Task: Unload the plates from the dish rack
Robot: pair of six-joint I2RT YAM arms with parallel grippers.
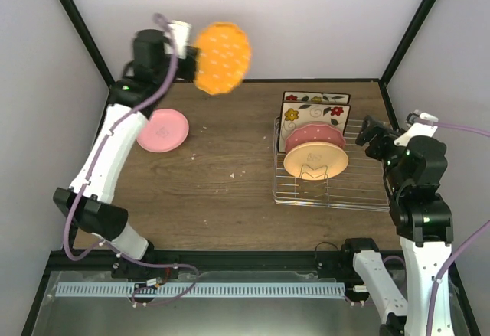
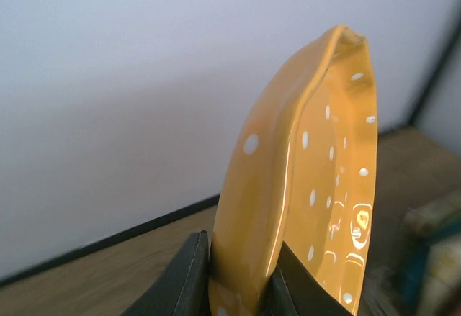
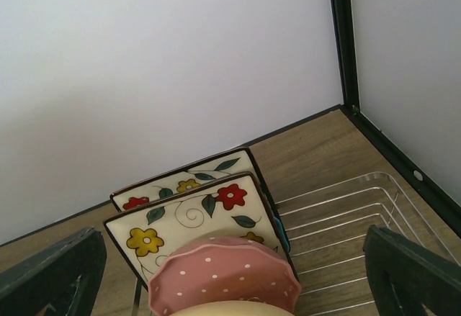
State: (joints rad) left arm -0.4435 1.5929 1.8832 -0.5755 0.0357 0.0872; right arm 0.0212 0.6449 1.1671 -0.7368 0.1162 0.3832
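Observation:
My left gripper needs to lower the orange white-dotted plate (image 1: 222, 57) onto the bare wood between the pink plate and the rack and let go of it, because that part of the wood is clear.
My left gripper (image 1: 191, 62) is shut on the rim of an orange white-dotted plate (image 1: 222, 57), held high above the table's far left; the wrist view shows the fingers (image 2: 189, 280) clamping the plate (image 2: 302, 186). A pink plate (image 1: 162, 130) lies flat on the table below. The silver wire dish rack (image 1: 367, 194) at the right holds two square flowered plates (image 1: 315, 110), a dotted dark pink plate (image 1: 315, 135) and a yellow plate (image 1: 315, 160), all upright. A teal edge (image 3: 282, 233) shows behind the squares. My right gripper (image 1: 375, 138) is open beside the rack, its fingers (image 3: 50, 269) wide apart.
Black frame posts (image 1: 76, 26) and white walls bound the wooden table (image 1: 222, 198). The right half of the rack (image 3: 346, 222) is bare wire. Small crumbs (image 1: 233, 174) lie mid-table.

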